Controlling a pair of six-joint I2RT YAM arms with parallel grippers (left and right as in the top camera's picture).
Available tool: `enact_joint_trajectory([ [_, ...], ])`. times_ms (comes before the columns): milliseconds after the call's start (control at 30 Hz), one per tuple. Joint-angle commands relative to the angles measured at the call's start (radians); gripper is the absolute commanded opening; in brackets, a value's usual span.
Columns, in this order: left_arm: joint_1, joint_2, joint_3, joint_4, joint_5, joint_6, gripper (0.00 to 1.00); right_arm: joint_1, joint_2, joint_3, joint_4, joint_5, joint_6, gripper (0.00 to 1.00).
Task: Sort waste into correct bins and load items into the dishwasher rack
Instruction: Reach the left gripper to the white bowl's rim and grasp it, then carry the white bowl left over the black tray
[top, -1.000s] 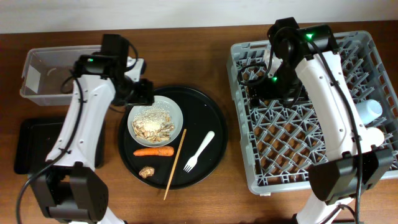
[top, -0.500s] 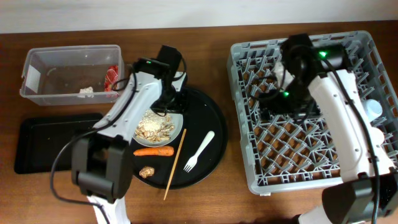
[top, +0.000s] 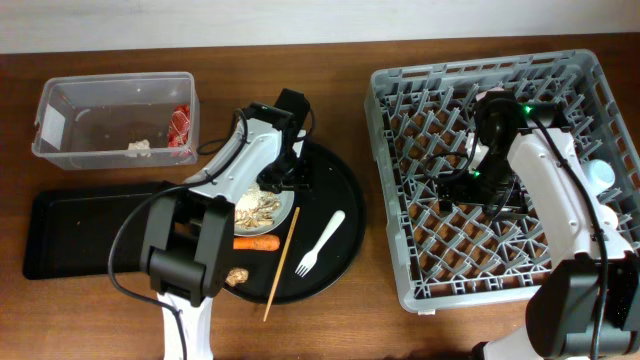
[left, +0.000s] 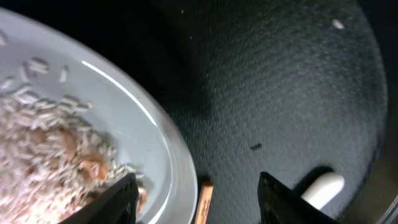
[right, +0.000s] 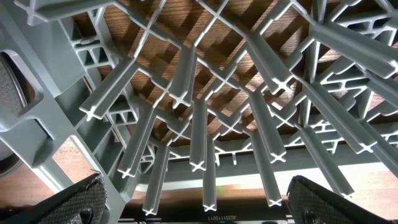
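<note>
The left gripper will come down onto the white bowl's rim (top: 292, 198) (left: 188, 193) beside the chopstick's end and close there, since the bowl's rim already runs between its open fingers.
A pale bowl (top: 256, 212) of beige rice (left: 37, 155) sits on the round black tray (top: 335, 190). My left gripper (top: 287, 176) hovers open at the bowl's right edge. In the left wrist view the bowl rim (left: 171, 149) runs between my two fingers, one finger (left: 118, 202) over the food. An orange carrot (top: 258, 242), a brown lump (top: 236, 275) and the white fork (top: 320, 243) lie beside the bowl. My right gripper (top: 468, 186) hangs open over the pegs of the grey dishwasher rack (top: 400, 120), holding nothing. The clear tub (top: 60, 110) holds a red wrapper (top: 181, 124) and a paper scrap (top: 138, 148).
A shallow black rectangular tray (top: 70, 235) lies front left of the tub. A wooden chopstick (top: 282, 262) lies on the round tray, its end near my left fingers (left: 204, 198). A light-blue cup (top: 601, 172) stands at the rack's right side.
My left gripper has swung right from the bowl's back left edge to its right edge and narrowed slightly. My right gripper has moved from the rack's back left toward its middle.
</note>
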Motion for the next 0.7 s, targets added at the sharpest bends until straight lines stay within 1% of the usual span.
enact_joint_trajectory([
  [0, -0.012, 0.021, 0.008, 0.016, -0.016, -0.025, 0.57, -0.002, -0.015, -0.005, 0.002, -0.003, 0.004, 0.96],
  [267, -0.013, 0.064, 0.007, 0.020, -0.039, -0.032, 0.55, -0.002, -0.015, -0.005, 0.003, -0.014, 0.003, 0.96],
  [333, -0.013, 0.064, 0.007, 0.020, -0.043, -0.032, 0.48, -0.002, -0.015, -0.005, 0.003, -0.014, 0.003, 0.96],
  [367, -0.013, 0.064, 0.007, 0.019, -0.057, -0.032, 0.43, -0.002, -0.015, -0.005, 0.003, -0.014, 0.003, 0.96],
  [400, -0.013, 0.064, 0.007, 0.016, -0.072, -0.032, 0.40, -0.002, -0.015, -0.005, 0.003, -0.014, 0.003, 0.96],
  [433, -0.013, 0.064, 0.007, 0.010, -0.100, -0.032, 0.35, -0.002, -0.015, -0.005, 0.003, -0.014, 0.003, 0.96],
  [533, -0.013, 0.064, 0.006, 0.000, -0.150, -0.032, 0.29, -0.002, -0.015, -0.005, 0.003, -0.014, 0.003, 0.96],
  [633, -0.013, 0.064, 0.002, 0.001, -0.154, -0.032, 0.25, -0.002, -0.015, -0.005, 0.003, -0.014, 0.003, 0.96],
  [667, -0.013, 0.064, 0.000, 0.001, -0.154, -0.032, 0.20, -0.002, -0.015, -0.005, 0.003, -0.014, 0.003, 0.96],
])
